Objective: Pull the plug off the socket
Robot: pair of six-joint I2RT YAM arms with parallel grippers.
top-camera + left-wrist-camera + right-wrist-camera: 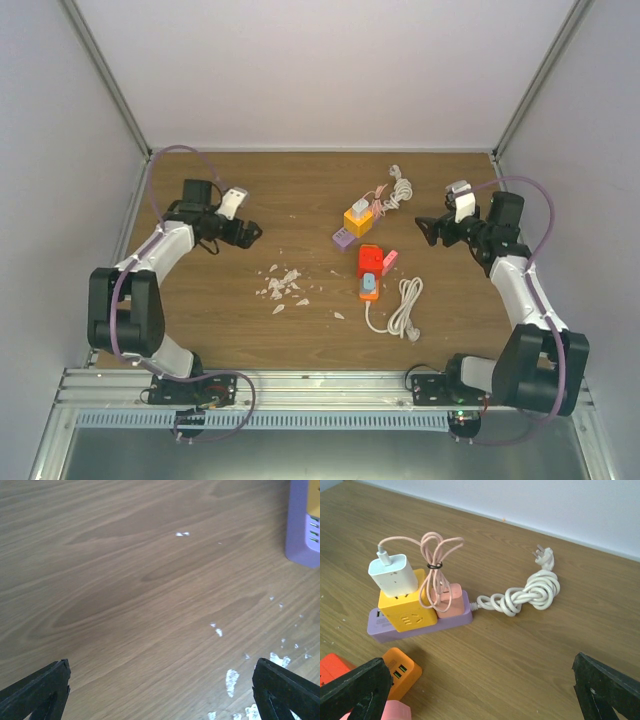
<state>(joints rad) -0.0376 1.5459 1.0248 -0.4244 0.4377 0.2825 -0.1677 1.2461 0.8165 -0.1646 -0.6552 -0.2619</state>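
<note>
My left gripper goes to the right in the top view and down around the purple power strip's bare end (343,239) (310,539) next. The yellow cube adapter leaves that end uncovered.
A purple power strip (344,238) lies at the table's middle. It carries a yellow cube adapter (405,607) with a white charger (393,574) plugged on top, and a pink plug (447,597) with a looped pink cable (437,550). The strip's white cord (530,592) is coiled to its right. The strip's end shows in the left wrist view (302,525). My left gripper (245,232) is open and empty, left of the strip. My right gripper (428,230) is open and empty, right of the strip; its fingertips (355,690) frame bare wood.
A second, orange-red socket block (370,262) with a blue plug (369,285), a pink piece (390,260) and a coiled white cord (405,310) lies nearer me. White flakes (283,285) are scattered on the wood, also in the left wrist view (231,680). Walls enclose three sides.
</note>
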